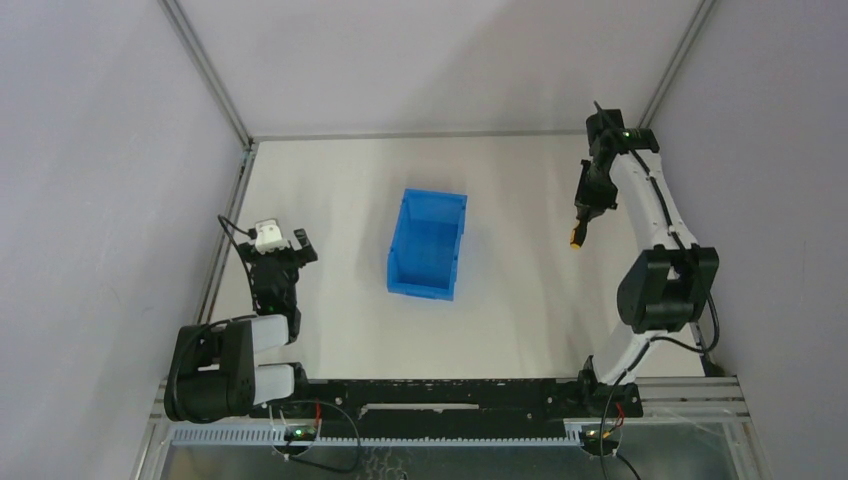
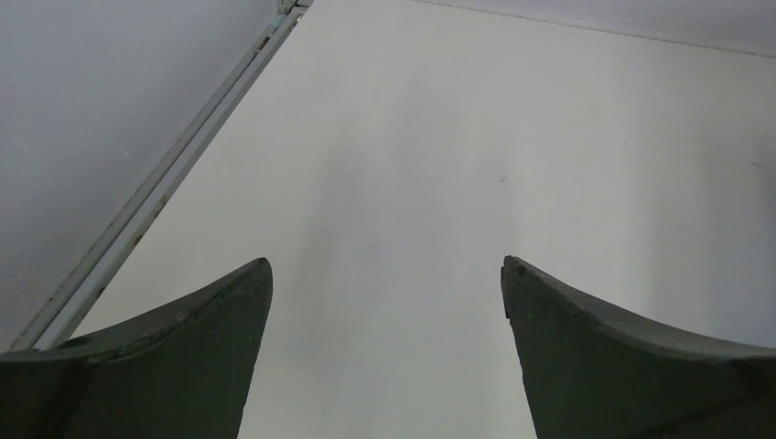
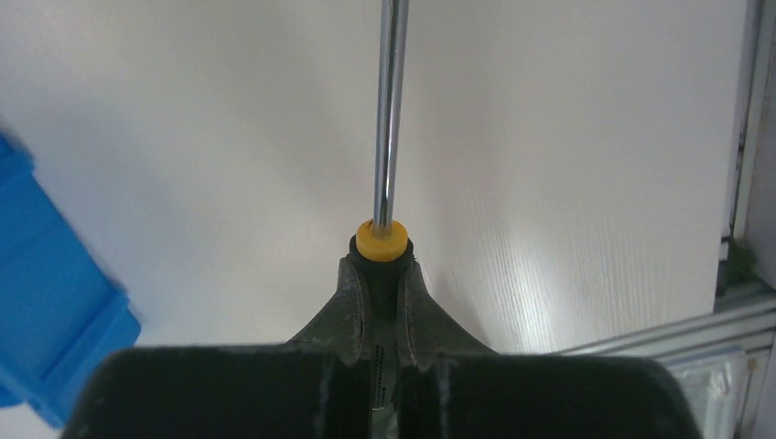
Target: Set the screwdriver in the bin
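The blue bin lies left of my right gripper in the top view, so next I need to move my right gripper across and down into it to release the screwdriver.
The screwdriver is clamped by its black handle between my right gripper's jaws. Its yellow collar and thin metal shaft stick out past the fingertips. From above, the right gripper is at the right of the table, with the screwdriver's yellow end showing just below it. The blue bin sits open-topped and empty in the middle, well left of that gripper; a corner of the bin shows in the right wrist view. My left gripper is open over bare table at the left, its fingers wide apart.
Grey walls with metal frame rails close in the table on the left, back and right. A rail runs well to the right of the held screwdriver. The arm bases and a black bar line the near edge.
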Robot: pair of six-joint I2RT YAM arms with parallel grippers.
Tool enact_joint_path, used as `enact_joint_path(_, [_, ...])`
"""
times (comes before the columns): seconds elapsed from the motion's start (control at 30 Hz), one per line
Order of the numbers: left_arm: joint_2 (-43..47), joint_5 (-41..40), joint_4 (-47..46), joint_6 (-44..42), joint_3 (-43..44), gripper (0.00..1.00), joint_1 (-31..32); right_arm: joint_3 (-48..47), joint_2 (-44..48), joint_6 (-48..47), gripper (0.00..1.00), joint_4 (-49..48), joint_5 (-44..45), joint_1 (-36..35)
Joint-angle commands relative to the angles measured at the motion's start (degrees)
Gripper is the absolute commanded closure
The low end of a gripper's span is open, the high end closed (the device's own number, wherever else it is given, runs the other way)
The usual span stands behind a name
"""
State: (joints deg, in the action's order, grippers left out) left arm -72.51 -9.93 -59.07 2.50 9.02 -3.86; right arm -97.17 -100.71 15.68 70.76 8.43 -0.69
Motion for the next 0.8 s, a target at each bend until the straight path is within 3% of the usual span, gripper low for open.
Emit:
enact_joint_path(0.0, [0.4, -0.2, -1.8, -0.9, 1.9, 0.0, 0.3, -1.2, 4.7, 2.6, 1.0, 6.0, 0.0, -3.7])
enact_joint_path(0.23, [0.4, -0.2, -1.8, -0.9, 1.9, 0.0, 0.3, -4.5, 5.2, 9.4, 1.0, 1.3, -3.4, -19.2])
enact_joint_path(0.43, [0.4, -0.2, -1.8, -0.9, 1.9, 0.0, 0.3, -17.7, -3.1, 10.6, 1.0, -1.7, -4.7, -36.8])
enact_joint_path(0.6, [0.4, -0.2, -1.8, -0.9, 1.9, 0.0, 0.3, -26.1, -8.1, 9.9, 1.0, -3.7, -2.9, -42.9])
enact_joint_path(0.77, [0.4, -0.2, -1.8, -0.9, 1.9, 0.0, 0.3, -19.3, -9.6, 9.3, 1.0, -12.1, -2.3, -44.3])
